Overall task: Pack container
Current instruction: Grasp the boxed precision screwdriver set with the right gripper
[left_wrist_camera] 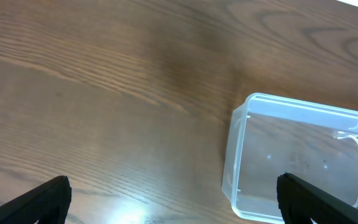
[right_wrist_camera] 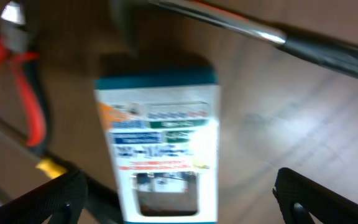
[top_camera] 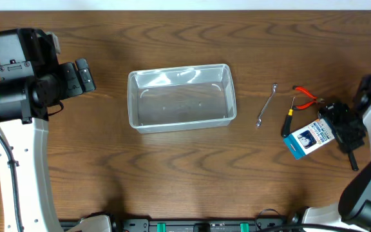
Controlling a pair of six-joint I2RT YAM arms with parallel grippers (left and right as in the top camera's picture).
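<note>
I should next move my right gripper down and to the left in the overhead view over the package's printed middle [top_camera: 312, 137] [right_wrist_camera: 161, 151], because the long sides of the package are between the open fingers.
The clear plastic container [top_camera: 181, 98] stands empty at the table's middle; its near corner shows in the left wrist view [left_wrist_camera: 303, 162]. My left gripper [top_camera: 84, 76] is open and empty, left of the container, with wide-spread fingertips [left_wrist_camera: 176, 202]. My right gripper [top_camera: 335, 124] is open over a white and teal carded package [top_camera: 307, 137], which lies flat between the fingers in the right wrist view [right_wrist_camera: 160, 143]. The fingers [right_wrist_camera: 182, 199] do not touch it.
A silver wrench [top_camera: 266, 105] lies right of the container. Red-handled pliers [top_camera: 305, 96] and a black-and-yellow screwdriver [top_camera: 289, 120] lie beside the package; pliers [right_wrist_camera: 23, 93] and a metal shaft [right_wrist_camera: 241, 25] show in the right wrist view.
</note>
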